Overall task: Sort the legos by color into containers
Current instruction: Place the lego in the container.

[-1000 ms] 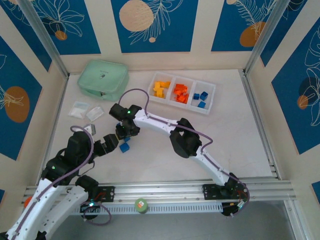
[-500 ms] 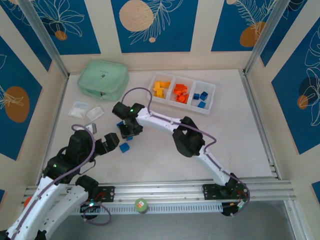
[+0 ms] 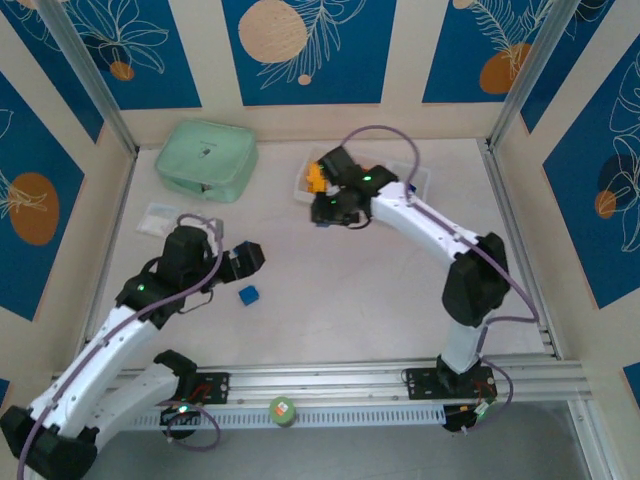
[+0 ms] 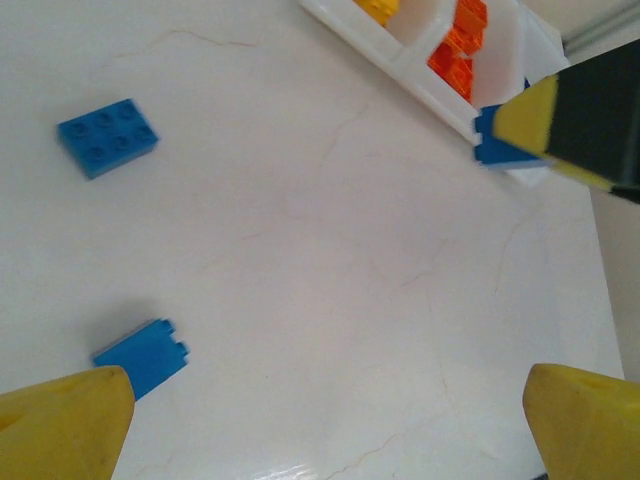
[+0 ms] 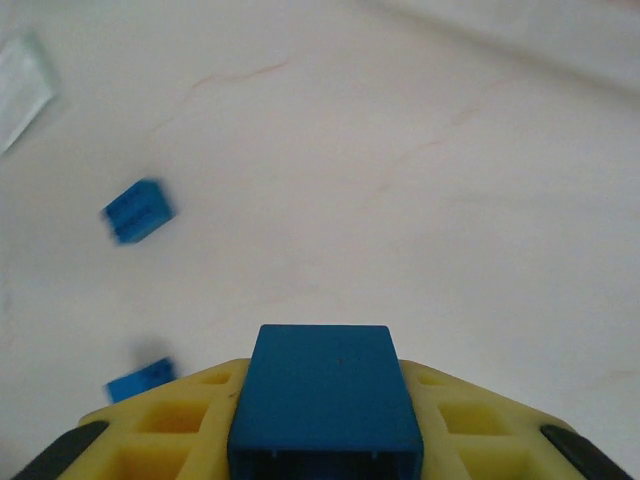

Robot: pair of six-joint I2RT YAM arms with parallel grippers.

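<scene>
The tray's end container lies past the orange legos from my right gripper. My right gripper needs to swing across over it and let go of the blue lego there, apart from other colors.
My right gripper [image 5: 322,395] is shut on a blue lego [image 5: 322,400] and hangs at the near left corner of the white tray [image 3: 422,180], whose containers the arm mostly covers; yellow legos [image 3: 316,178] show in the left one. In the left wrist view the tray [image 4: 430,85] holds yellow and orange legos. My left gripper [image 3: 250,258] stands open over the table with nothing between its fingers [image 4: 60,425]. Two blue legos lie loose, one [image 4: 107,137] ahead of it and one [image 4: 145,357] beside its left finger. In the top view a blue lego [image 3: 248,295] lies just below that gripper.
A mint green lidded box [image 3: 205,158] sits at the back left. Small clear bags [image 3: 160,215] lie in front of it, partly under the left arm. A small round green object [image 3: 282,410] rests on the rail at the near edge.
My right gripper closed on a blue lego at the table's middle left and swung with it up to the tray. The left arm reached forward and right.
</scene>
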